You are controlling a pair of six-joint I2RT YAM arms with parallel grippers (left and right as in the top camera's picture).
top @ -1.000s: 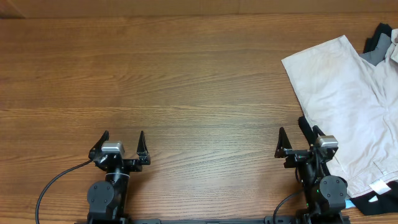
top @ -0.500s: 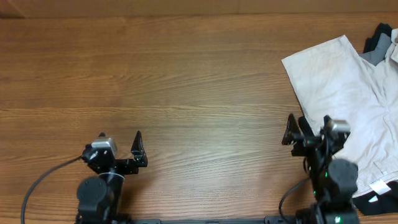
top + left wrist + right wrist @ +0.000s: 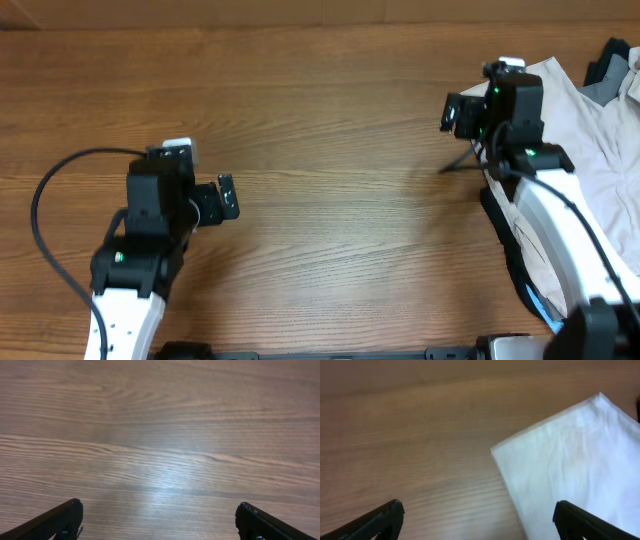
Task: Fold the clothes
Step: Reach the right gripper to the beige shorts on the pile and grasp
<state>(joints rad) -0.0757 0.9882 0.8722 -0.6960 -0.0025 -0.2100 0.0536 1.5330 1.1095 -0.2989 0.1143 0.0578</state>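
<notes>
My right gripper moves down next and closes on the shorts' edge near their far corner (image 3: pixel 516 512), since that edge lies below it, between the open fingers.
The light beige shorts (image 3: pixel 600 160) lie spread flat at the table's right side, running out of the overhead view. My right gripper (image 3: pixel 468 112) is open and empty, hovering at the shorts' left edge near their far corner. In the right wrist view the open fingers (image 3: pixel 477 508) straddle that edge, with the shorts (image 3: pixel 570 465) under the right finger and bare wood under the left. My left gripper (image 3: pixel 222 197) is open and empty over bare wood at the left. Its wrist view (image 3: pixel 159 512) shows only table.
Grey and black garments (image 3: pixel 606 68) lie at the far right corner beside the shorts. A bit of blue cloth (image 3: pixel 545 308) peeks out below the shorts near the front edge. The left arm's black cable (image 3: pixel 45 190) loops over the wooden table (image 3: pixel 320 110).
Both arms have left the front edge and reached out over the table. The right gripper moved up to the shorts' left edge. The left gripper moved forward and slightly left.
</notes>
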